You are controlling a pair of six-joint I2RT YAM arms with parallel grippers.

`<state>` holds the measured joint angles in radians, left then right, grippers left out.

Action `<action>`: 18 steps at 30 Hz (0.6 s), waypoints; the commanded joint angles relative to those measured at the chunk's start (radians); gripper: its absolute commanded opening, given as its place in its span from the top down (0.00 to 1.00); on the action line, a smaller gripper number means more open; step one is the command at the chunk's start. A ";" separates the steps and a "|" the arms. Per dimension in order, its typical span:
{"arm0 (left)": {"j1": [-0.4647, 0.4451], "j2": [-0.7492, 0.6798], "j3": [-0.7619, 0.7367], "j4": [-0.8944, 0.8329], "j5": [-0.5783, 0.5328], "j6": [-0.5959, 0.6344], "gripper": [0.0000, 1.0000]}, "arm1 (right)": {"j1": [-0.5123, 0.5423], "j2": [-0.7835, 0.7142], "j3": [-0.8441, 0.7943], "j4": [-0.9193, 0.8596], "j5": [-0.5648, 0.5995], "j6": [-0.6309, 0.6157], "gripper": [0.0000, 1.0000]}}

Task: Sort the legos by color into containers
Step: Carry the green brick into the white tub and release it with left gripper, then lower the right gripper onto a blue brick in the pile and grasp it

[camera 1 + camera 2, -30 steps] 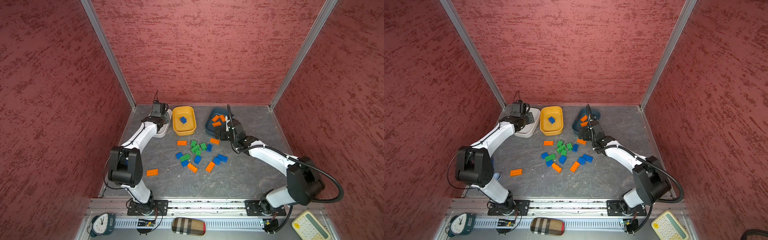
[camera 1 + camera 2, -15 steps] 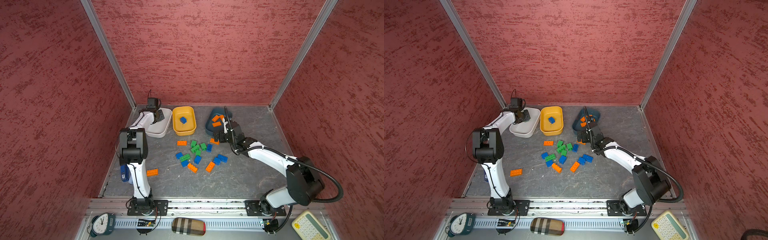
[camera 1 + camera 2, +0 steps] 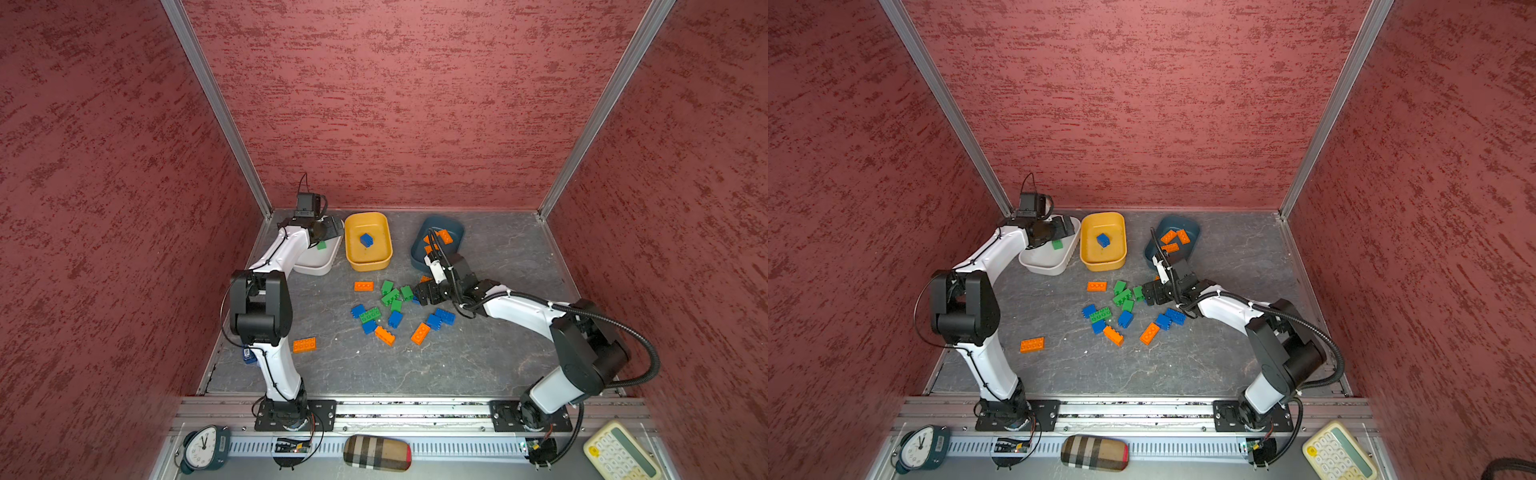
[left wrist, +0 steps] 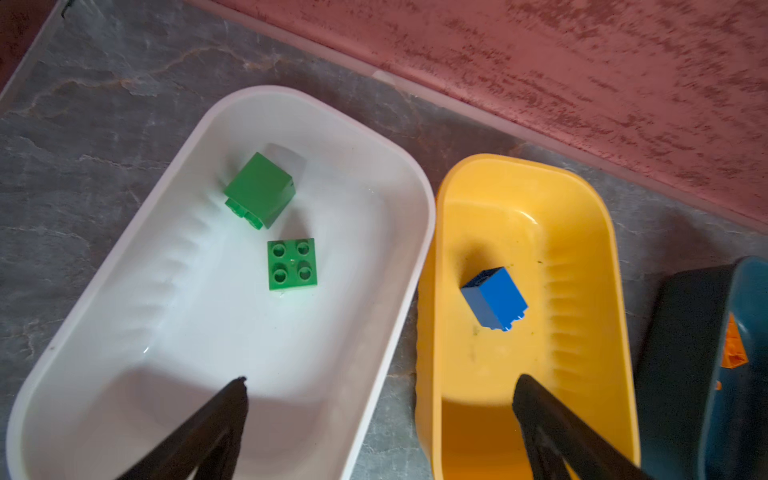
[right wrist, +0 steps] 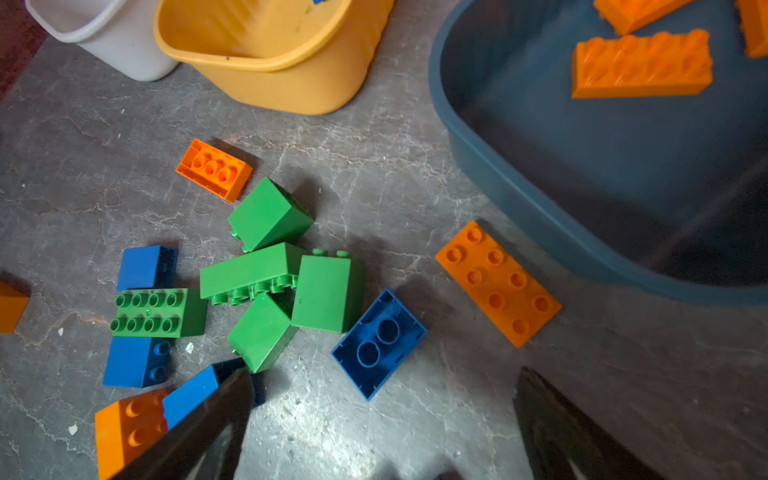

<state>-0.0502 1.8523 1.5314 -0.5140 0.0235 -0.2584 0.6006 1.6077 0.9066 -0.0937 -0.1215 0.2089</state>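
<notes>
My right gripper will next move back and down astride the blue brick between the green cluster and an orange one to close, because the tabletop at the sides of the blue brick is bare.
My left gripper (image 4: 382, 384) hangs open and empty over the near ends of the white tub (image 4: 424, 199) and the yellow tub (image 4: 519, 160). Two green legos (image 4: 259, 189) lie loose in the white one, and a blue lego (image 4: 494, 297) lies in the yellow one. Orange legos (image 5: 642, 62) lie in the teal tub (image 5: 478, 166). My right gripper (image 5: 386, 374) is open low over the mixed pile of legos (image 3: 390, 296). An upturned blue brick (image 5: 378, 343) lies just ahead of its fingertips, with a flat orange brick (image 5: 496, 282) beside that.
A lone orange brick (image 3: 304, 345) lies near the left arm's base. Red walls close in three sides. Beyond the front rail sit a clock (image 3: 203, 446), a plaid case (image 3: 377, 453) and a calculator (image 3: 619, 453).
My left gripper's jaws have spread wide above the white tub and its elbow has swung in. My right gripper, still open, has moved from the teal tub down to the pile.
</notes>
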 commanded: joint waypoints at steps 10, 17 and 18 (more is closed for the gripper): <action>-0.083 -0.204 -0.188 0.033 -0.017 -0.085 0.01 | 0.199 0.095 0.074 -0.067 -0.092 -0.153 0.04; -0.076 -0.294 -0.304 0.116 -0.003 -0.124 0.01 | 0.255 0.154 0.104 -0.028 -0.054 -0.262 0.21; -0.076 -0.303 -0.316 0.130 0.004 -0.121 0.01 | 0.260 0.165 0.116 -0.037 -0.041 -0.271 0.22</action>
<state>-0.1291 1.5871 1.2423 -0.4530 0.0044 -0.3641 0.8448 1.7432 0.9707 -0.1390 -0.1925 0.0208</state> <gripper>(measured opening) 0.994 0.790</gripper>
